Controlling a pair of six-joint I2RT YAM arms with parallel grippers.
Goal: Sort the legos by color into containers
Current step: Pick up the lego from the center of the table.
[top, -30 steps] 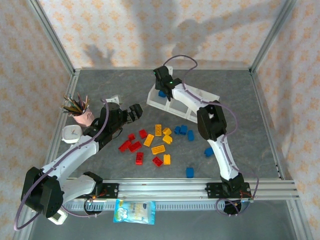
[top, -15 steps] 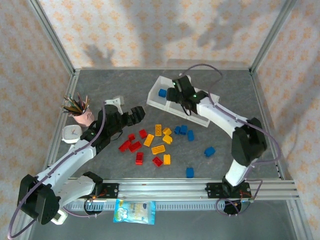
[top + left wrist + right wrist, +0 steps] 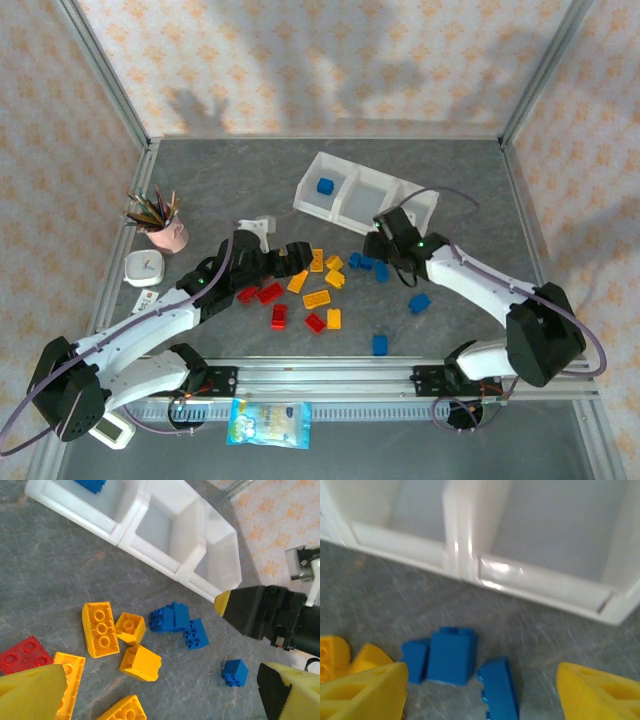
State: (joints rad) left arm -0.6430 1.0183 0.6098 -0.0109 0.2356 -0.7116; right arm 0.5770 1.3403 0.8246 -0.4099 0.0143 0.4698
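Note:
My right gripper will next move its open fingers down and back around the end brick of the blue cluster, because that brick is below the gripper and a little further back.
The legos lie loose mid-table: red ones [image 3: 270, 292] on the left, yellow ones [image 3: 317, 298] in the middle, and blue ones [image 3: 368, 262] on the right. Behind them stands the white three-compartment tray [image 3: 345, 212], with one blue brick [image 3: 325, 186] in its left compartment. My left gripper [image 3: 298, 255] hangs open over the yellow bricks [image 3: 101, 629], holding nothing. My right gripper [image 3: 377, 245] is open just above the blue cluster [image 3: 451, 655]. A blue brick [image 3: 498, 690] lies between its fingers [image 3: 367, 690]. The tray's other two compartments [image 3: 167, 527] look empty.
A pink cup of pencils [image 3: 165, 234] and a small white clock [image 3: 145, 267] stand at the left. A snack packet [image 3: 268, 422] lies beyond the front rail [image 3: 400, 372]. Two more blue bricks [image 3: 419, 302] [image 3: 380, 344] lie apart at the right front.
My right gripper has come from over the tray's left compartment down to the blue cluster, its jaws opening wider. My left gripper has slid right toward the yellow bricks.

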